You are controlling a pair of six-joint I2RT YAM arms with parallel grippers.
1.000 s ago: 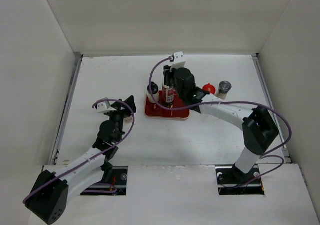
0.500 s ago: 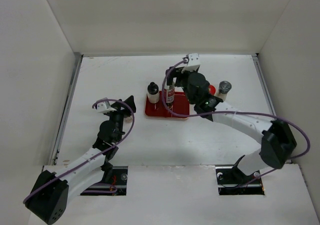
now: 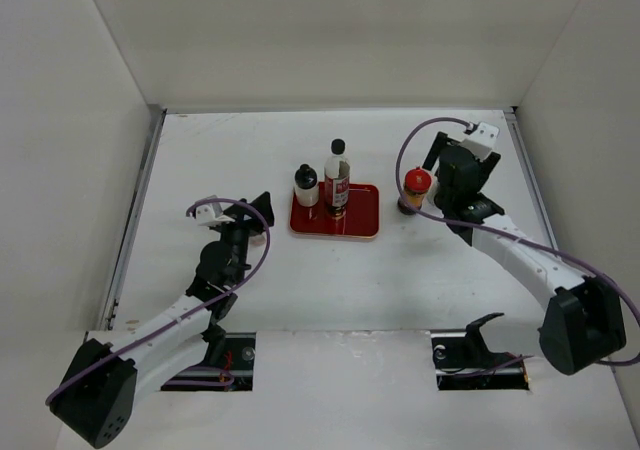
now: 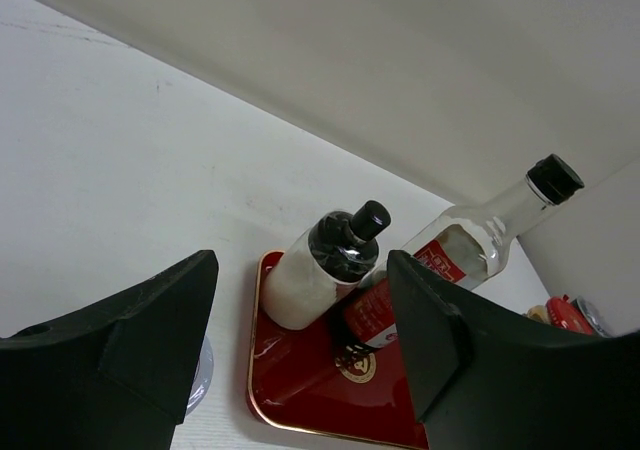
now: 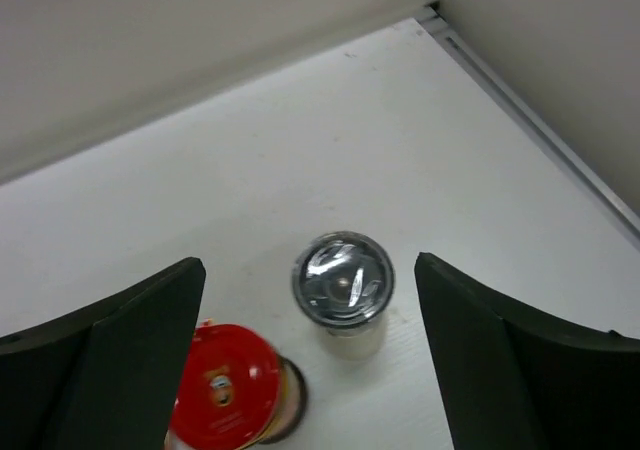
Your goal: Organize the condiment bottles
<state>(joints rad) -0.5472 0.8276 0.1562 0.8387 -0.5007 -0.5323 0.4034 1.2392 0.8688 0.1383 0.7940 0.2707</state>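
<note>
I should next lower my right gripper around the shaker's round grey lid (image 5: 345,281) and close, as the lid already shows between its open fingers and the shaker stands upright below.
A flat red tray (image 3: 364,212) holds the tall clear black-capped bottle (image 3: 337,178) and the small white black-capped bottle (image 3: 306,186), both upright. The left wrist view shows the tray (image 4: 300,390) and both bottles (image 4: 470,240) (image 4: 325,275) ahead of my open left gripper (image 4: 302,262), nothing between its fingers. A pale lid (image 4: 204,372) peeks from beside its left finger. My left gripper (image 3: 258,210) stands left of the tray. My right gripper (image 3: 438,178) hangs open above the grey-lidded shaker (image 5: 343,280), beside the red-capped bottle (image 3: 417,184) (image 5: 225,385).
White walls close in the table on the left, back and right. A metal strip (image 5: 530,120) runs along the right wall's foot, close to the shaker.
My right gripper opened, left the tall bottle standing on the tray and swung right to above the shaker. The left arm has not moved.
</note>
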